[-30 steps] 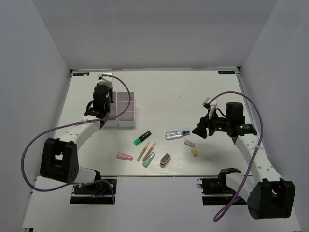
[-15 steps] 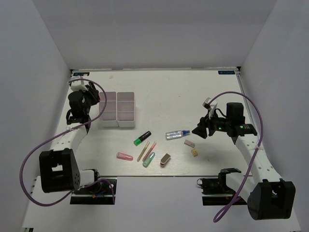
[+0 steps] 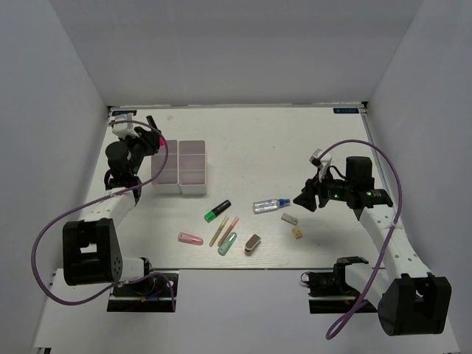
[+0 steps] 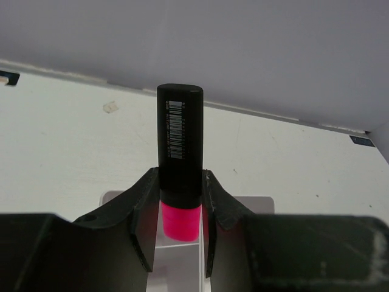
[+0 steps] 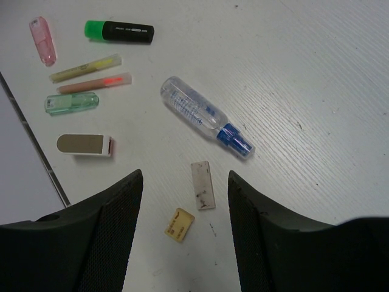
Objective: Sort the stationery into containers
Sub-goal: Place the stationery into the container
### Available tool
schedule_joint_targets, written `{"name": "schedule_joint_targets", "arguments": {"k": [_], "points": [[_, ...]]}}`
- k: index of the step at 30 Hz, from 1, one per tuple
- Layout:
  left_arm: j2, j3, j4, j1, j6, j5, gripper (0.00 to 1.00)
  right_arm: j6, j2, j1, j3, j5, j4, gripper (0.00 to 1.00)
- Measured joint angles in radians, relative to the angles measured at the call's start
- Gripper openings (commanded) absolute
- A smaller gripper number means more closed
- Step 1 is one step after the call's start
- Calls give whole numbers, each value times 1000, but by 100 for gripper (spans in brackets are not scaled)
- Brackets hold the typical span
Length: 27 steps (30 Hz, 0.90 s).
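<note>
The fingers of my left gripper stand crooked beside the box's adjacent far section [image 3: 171, 147] [image 4: 159, 234], so the gripper should turn square to the box and shift over that section to release the highlighter.
My left gripper [image 3: 145, 137] is shut on a black pink-capped highlighter [image 4: 180, 140], held cap-down by the left edge of the white organizer box [image 3: 193, 171]; the box shows under the jaws in the left wrist view [image 4: 177, 261]. My right gripper [image 3: 304, 198] is open and empty above the grey block [image 5: 202, 185] and tan block [image 5: 179, 224]. On the table lie the blue-capped bottle [image 3: 270, 205], green highlighter [image 3: 217, 211], pink capsule [image 3: 189, 238], yellow pen [image 5: 85, 68], pink pen [image 5: 94, 83], teal tube [image 3: 227, 243] and a tan-topped block [image 3: 253, 243].
White walls close in the table on the left, back and right. The table's front edge runs just below the loose items. The left arm's purple cable loops over the table's left side.
My left gripper has swung left off the organizer box, then turned back a little toward it with the pink highlighter. The right arm and the loose items have not moved.
</note>
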Motion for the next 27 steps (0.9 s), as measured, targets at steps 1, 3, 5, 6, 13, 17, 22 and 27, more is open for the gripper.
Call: {"name": "schedule_joint_targets", "arguments": {"k": [1,3,5,6,13,17,22,27], "points": [[0,-19,35,-6,14,-2,0,-1,0,0,0,0,0,61],[3,-68,103,-21,37,-13,0,-3,0,0,0,0,0,61],[11,-101,141,-34,62,-31,0,-5,2,0,0,0,0,61],[19,-110,164,-46,85,-42,0,-8,4,0,0,-1,0,61],[55,-116,293,-86,162,-91,0,-18,16,0,0,0,-1,61],[82,-115,332,-102,185,-110,0,-19,18,0,0,0,-1,61],[124,-115,359,-114,204,-122,0,-19,23,0,0,0,-1,61],[160,-115,382,-123,230,-136,0,-20,25,0,0,0,-4,61]]}}
